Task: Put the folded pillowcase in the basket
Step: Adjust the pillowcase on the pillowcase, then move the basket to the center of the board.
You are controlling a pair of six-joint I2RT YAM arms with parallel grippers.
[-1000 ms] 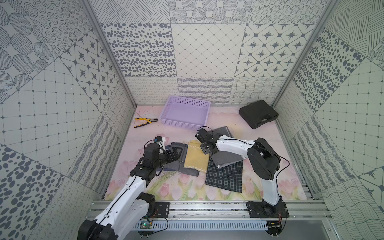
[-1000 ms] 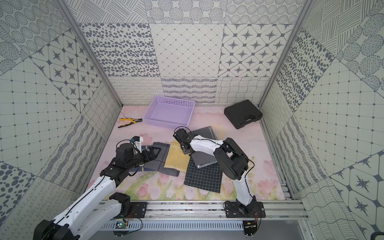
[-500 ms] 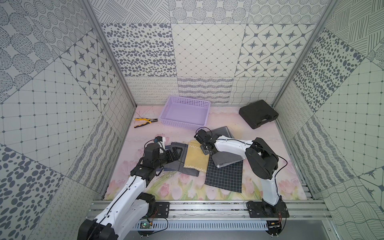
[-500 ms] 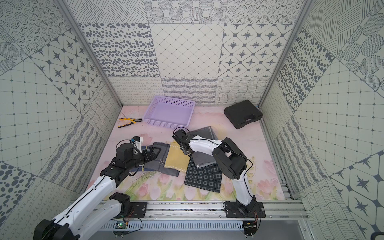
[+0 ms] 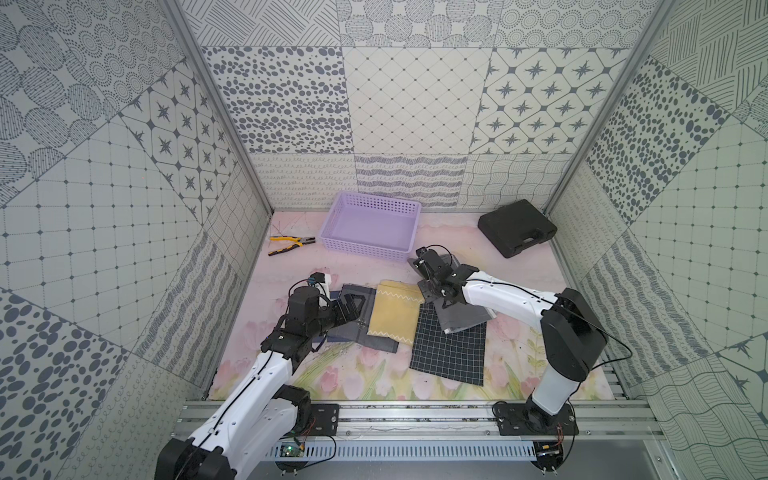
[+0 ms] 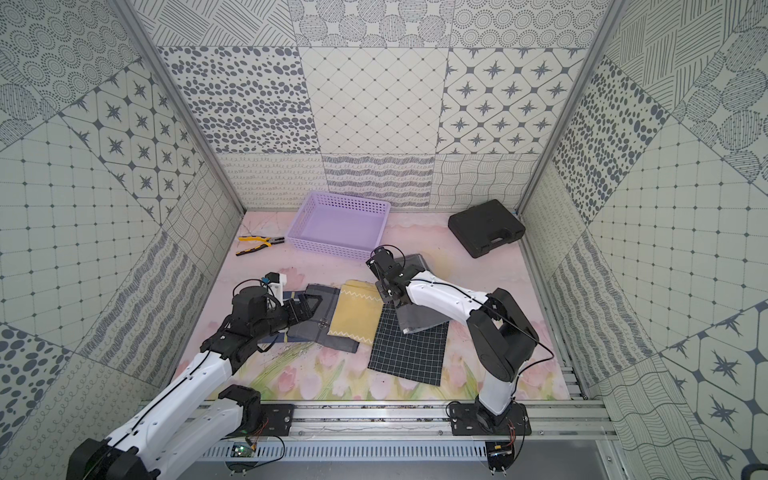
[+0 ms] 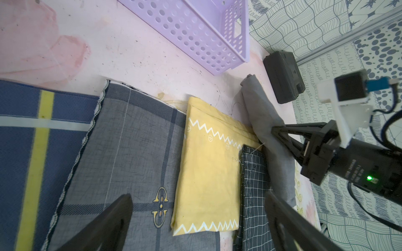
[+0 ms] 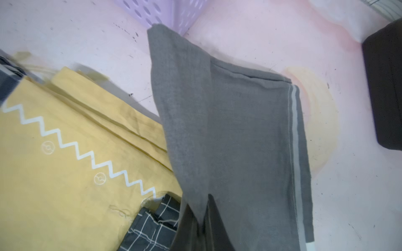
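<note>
The black checked cloth's edge by the yellow cloth (image 5: 392, 313) lies back from the pillowcase's pinched fold, so the robot's right gripper needs to draw that fold back over this edge next and release it.
The lilac basket (image 5: 360, 248) (image 6: 331, 249) stands at the back of the floor, nothing in it. The grey folded pillowcase (image 5: 462, 318) (image 6: 420, 316) (image 8: 239, 130) lies in front of it, partly over a black checked cloth (image 5: 451, 353). My right gripper (image 5: 429, 291) (image 6: 384, 291) (image 8: 202, 217) is shut on its left edge, and the pinched fold rises off the floor (image 7: 261, 113). My left gripper (image 5: 353, 301) (image 6: 309, 305) (image 7: 198, 196) hovers open over a grey-blue plaid cloth (image 7: 134, 152), beside a yellow zigzag cloth (image 5: 392, 313) (image 7: 208, 165).
A black hard case (image 5: 515, 226) sits at the back right. Yellow-handled pliers (image 5: 291, 245) lie left of the basket. Patterned walls close in the floor on three sides, with a metal rail (image 5: 415, 415) along the front.
My right gripper has shut on the grey pillowcase's edge and shifted up and slightly right with it. The left arm has not moved.
</note>
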